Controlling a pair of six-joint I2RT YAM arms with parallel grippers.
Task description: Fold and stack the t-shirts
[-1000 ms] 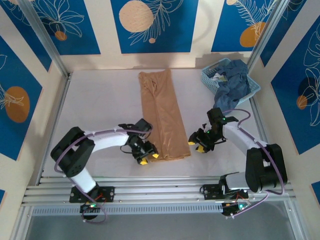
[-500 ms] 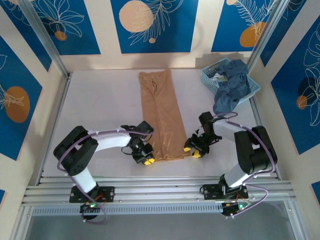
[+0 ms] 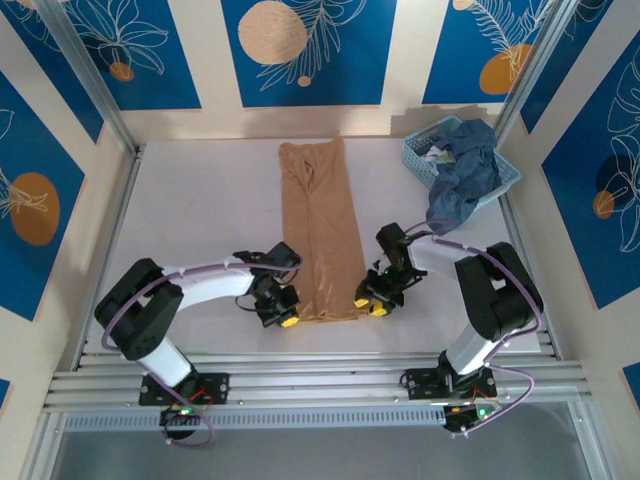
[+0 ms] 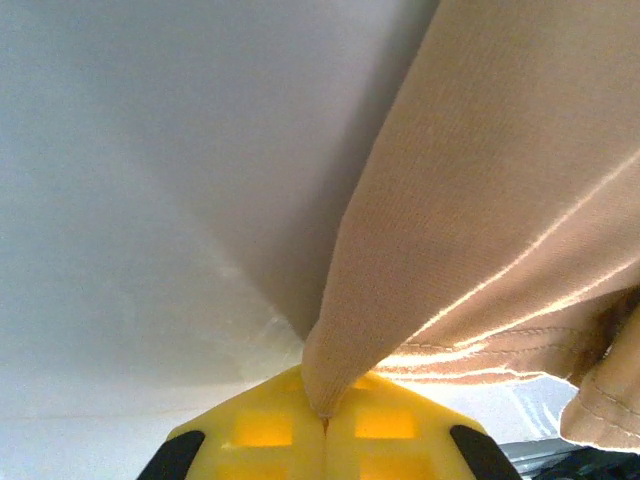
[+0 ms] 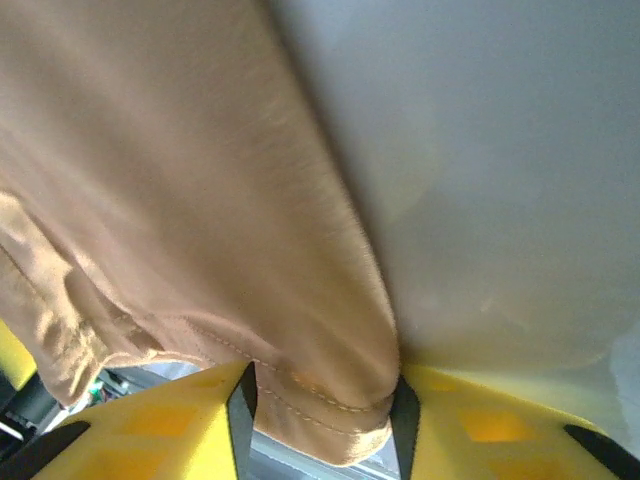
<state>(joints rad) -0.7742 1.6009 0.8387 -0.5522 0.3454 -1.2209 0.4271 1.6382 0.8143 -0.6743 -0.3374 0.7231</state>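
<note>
My left gripper raises the pinched fold of the tan-orange t-shirt next, carries it outward and releases it there. The t-shirt's far half (image 3: 294,198) lies outward of my left gripper, still stretched out long.
The tan-orange t-shirt (image 3: 320,230) lies folded into a long narrow strip down the middle of the table. My left gripper (image 3: 286,316) is at its near left corner. In the left wrist view the yellow fingers of the left gripper (image 4: 325,420) are shut on a pinched fold of the tan cloth (image 4: 480,200). My right gripper (image 3: 369,304) is at the near right corner. In the right wrist view the right gripper (image 5: 320,388) stands open, with the stitched hem of the shirt (image 5: 200,150) bunched between its fingers. Dusty-blue t-shirts (image 3: 465,170) spill from the basket.
A light-blue lattice basket (image 3: 415,155) stands at the back right corner, blue cloth hanging over its front toward the right arm. Metal rails (image 3: 320,380) run along the near table edge. White table (image 3: 200,210) stretches left of the shirt.
The right gripper moved inward to the shirt's near right corner. The left gripper closed on the left corner. The right gripper slid over the right corner and its jaws narrowed a little.
</note>
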